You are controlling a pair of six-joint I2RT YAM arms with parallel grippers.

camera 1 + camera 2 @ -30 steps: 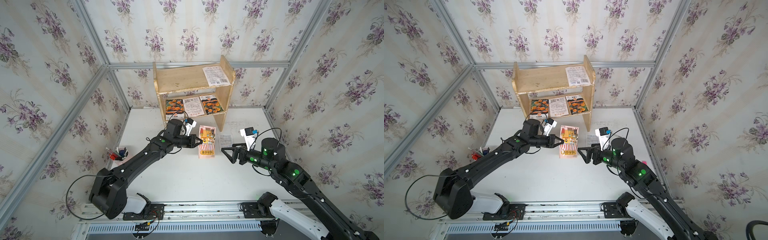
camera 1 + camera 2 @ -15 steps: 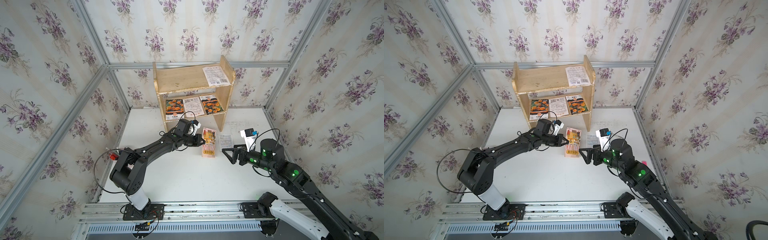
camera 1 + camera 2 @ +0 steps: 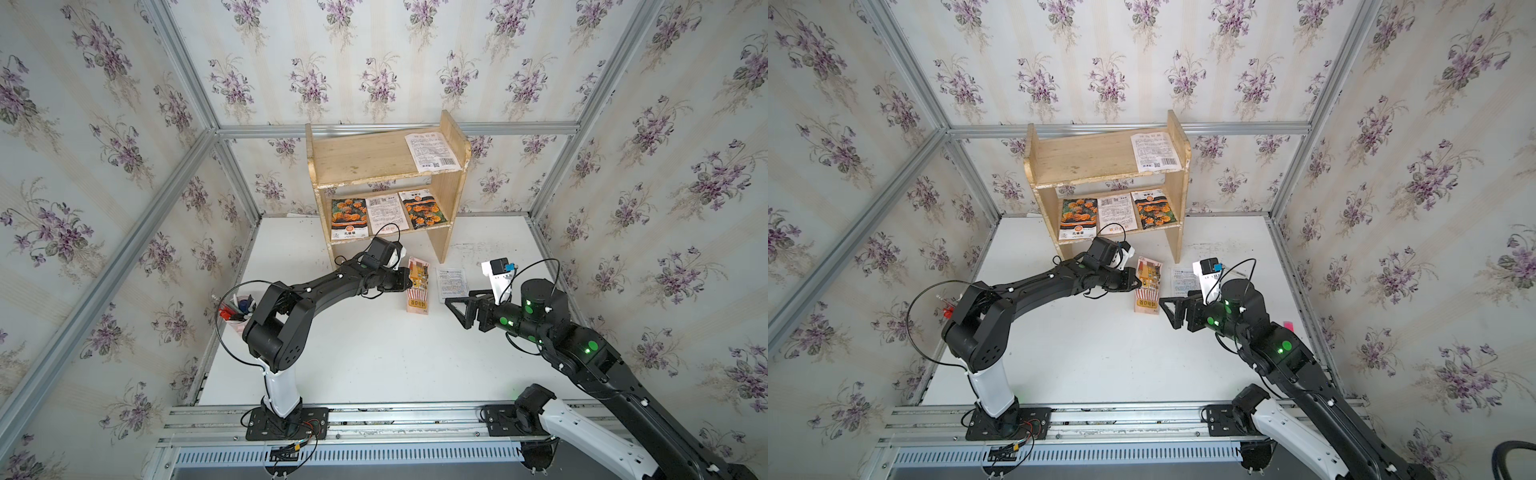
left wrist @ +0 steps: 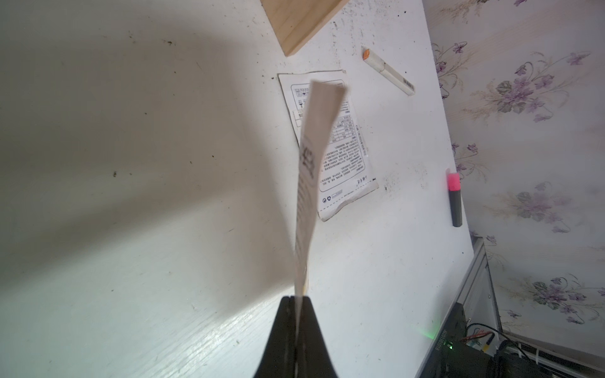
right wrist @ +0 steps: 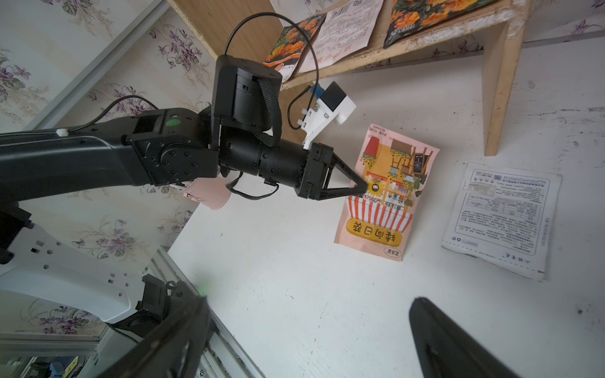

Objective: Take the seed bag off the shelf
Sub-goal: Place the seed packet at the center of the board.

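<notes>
My left gripper comes down next onto the bare tabletop (image 3: 432,293) (image 4: 264,180) beside the flat white packet below it until the tilted bag settles. It then releases the bag's edge.
The seed bag (image 3: 417,286) (image 3: 1148,286) (image 5: 386,193) is a pink-orange packet with a striped awning picture. It is off the shelf (image 3: 374,162) (image 3: 1084,158) (image 5: 501,81), standing tilted over the white table just in front of it. My left gripper (image 3: 409,282) (image 3: 1136,281) (image 5: 361,189) (image 4: 296,299) is shut on the bag's left edge. In the left wrist view the bag (image 4: 311,183) shows edge-on. My right gripper (image 3: 457,313) (image 3: 1169,313) (image 5: 311,301) hangs open and empty to the right of the bag, apart from it.
Three packets (image 3: 384,214) lie on the shelf's lower tier and a white one (image 3: 434,151) on top. Another white packet (image 3: 452,283) (image 5: 501,216) lies flat on the table right of the bag. A pen cup (image 3: 237,316) stands at the left wall. A pink highlighter (image 4: 454,196) and a white marker (image 4: 389,72) lie near the right wall.
The left arm has moved down while its gripper kept hold of the bag; the bag turned more edge-on and came down with it. The right arm stayed still.
</notes>
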